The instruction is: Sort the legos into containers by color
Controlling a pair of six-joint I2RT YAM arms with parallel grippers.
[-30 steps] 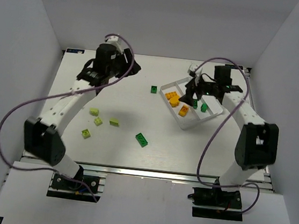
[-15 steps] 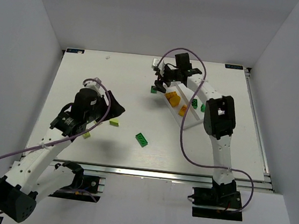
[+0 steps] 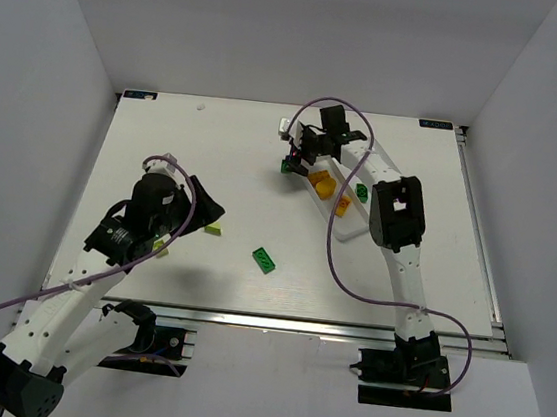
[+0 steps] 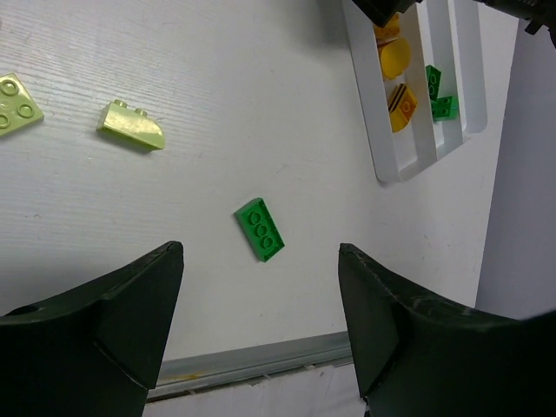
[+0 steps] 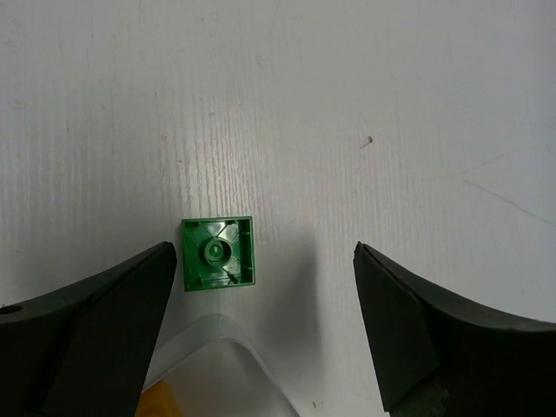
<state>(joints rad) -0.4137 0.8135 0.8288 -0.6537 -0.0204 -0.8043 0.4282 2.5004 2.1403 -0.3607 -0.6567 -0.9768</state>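
Observation:
The small dark green square brick lies nearer one finger. My right gripper shifts to the left in the wrist view next and down around the brick.
A small dark green square brick (image 5: pixel 218 253) lies upside down on the table by the tray's far-left corner (image 5: pixel 217 347); it also shows in the top view (image 3: pixel 286 166). My right gripper (image 5: pixel 265 252) is open above it, with the brick near its left finger. My left gripper (image 4: pixel 261 252) is open and empty above a dark green long brick (image 4: pixel 259 229), which shows in the top view too (image 3: pixel 265 259). Pale yellow-green bricks (image 4: pixel 132 125) (image 4: pixel 16 102) lie to its left. The white tray (image 3: pixel 348 232) holds orange pieces (image 3: pixel 322 183) and dark green bricks (image 3: pixel 362 191).
The right arm's links lie over the tray's right side in the top view. The table's metal front edge (image 4: pixel 261 356) runs just below the left gripper. White walls close in the table on three sides.
The left arm swung from the far back of the table to the near left, over the loose bricks. The right gripper left the tray and moved to the small green brick beside it.

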